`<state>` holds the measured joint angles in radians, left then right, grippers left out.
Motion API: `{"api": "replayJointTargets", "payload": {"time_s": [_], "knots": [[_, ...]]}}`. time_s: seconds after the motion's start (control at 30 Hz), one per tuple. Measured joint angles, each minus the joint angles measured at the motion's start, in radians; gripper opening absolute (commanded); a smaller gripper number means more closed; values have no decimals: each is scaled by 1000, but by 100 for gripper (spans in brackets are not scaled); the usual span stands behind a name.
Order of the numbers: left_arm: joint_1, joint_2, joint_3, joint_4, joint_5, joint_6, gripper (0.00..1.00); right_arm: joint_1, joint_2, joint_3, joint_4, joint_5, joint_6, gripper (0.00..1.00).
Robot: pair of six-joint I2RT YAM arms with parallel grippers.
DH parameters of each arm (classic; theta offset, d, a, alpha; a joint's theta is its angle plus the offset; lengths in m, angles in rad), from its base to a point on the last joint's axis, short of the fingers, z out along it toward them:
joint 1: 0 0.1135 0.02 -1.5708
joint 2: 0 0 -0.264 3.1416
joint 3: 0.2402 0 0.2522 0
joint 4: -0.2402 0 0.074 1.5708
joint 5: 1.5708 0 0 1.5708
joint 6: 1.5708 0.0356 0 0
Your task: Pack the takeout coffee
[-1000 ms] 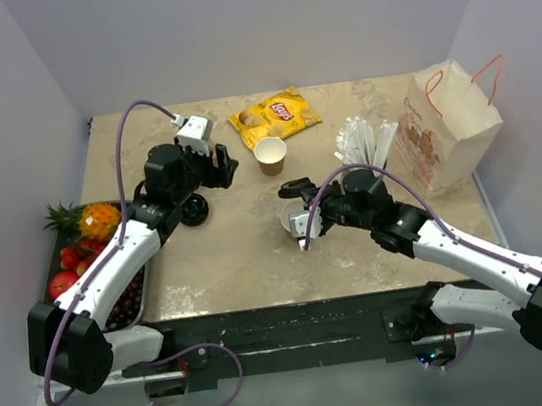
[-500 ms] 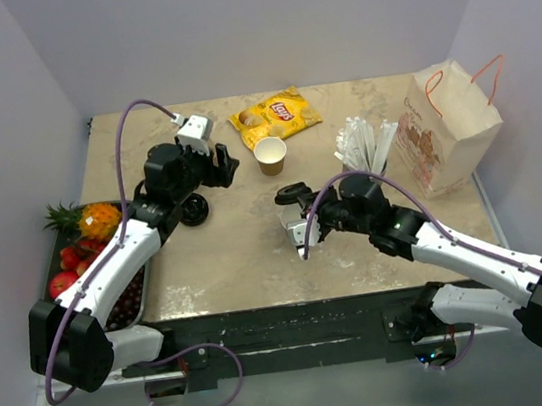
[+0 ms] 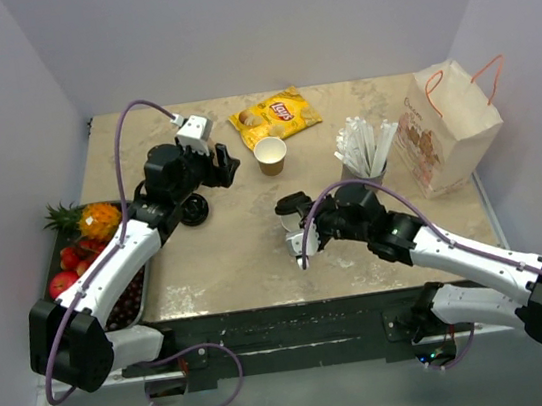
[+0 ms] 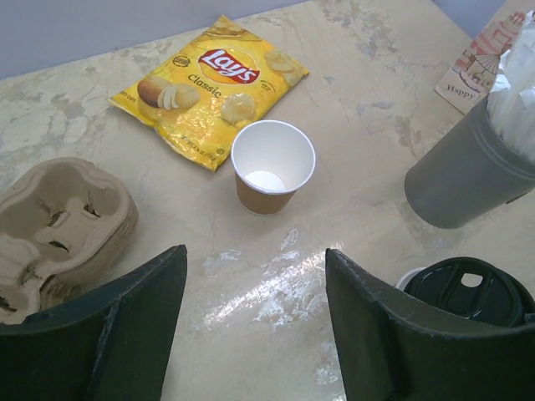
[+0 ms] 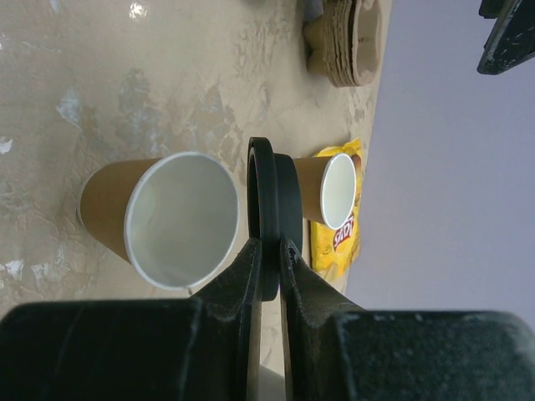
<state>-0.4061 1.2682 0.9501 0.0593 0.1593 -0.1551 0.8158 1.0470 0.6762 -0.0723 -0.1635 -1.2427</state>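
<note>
The right gripper moves down toward the nearer cup's uncovered rim next, then releases the black lid (image 5: pixel 269 196) there.
Two tan paper cups stand open on the table: one (image 3: pixel 270 155) near the chips, also the cup (image 4: pixel 272 167) in the middle of the left wrist view, and a nearer one (image 5: pixel 167 221) beside my right gripper (image 5: pixel 269 242). That gripper is shut on the edge of the black lid (image 5: pixel 269 196), which hangs right beside the nearer cup's rim and leaves its white mouth uncovered. From the left wrist the same lid (image 4: pixel 468 288) shows at lower right. My left gripper (image 4: pixel 255 252) hovers open over bare table, short of the far cup, with nothing between its fingers.
A tan pulp carrier (image 4: pixel 58 221) lies left of my left gripper. A yellow chips bag (image 3: pixel 275 115) is at the back, with a grey cup of wrapped straws (image 3: pixel 365 154) and a paper bag (image 3: pixel 447 123) to the right. A fruit tray (image 3: pixel 128 302) sits at the left edge.
My right gripper has carried the lid a little left and nearer, to the rim of the nearer cup. The left arm has stayed still.
</note>
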Motion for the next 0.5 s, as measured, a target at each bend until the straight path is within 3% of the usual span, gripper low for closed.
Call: {"api": "replayJointTargets", "payload": {"time_s": [0.5], "knots": [[0,0,-16,6,16,-19,72,6,0,-48,-2,42,-19,6]]}}
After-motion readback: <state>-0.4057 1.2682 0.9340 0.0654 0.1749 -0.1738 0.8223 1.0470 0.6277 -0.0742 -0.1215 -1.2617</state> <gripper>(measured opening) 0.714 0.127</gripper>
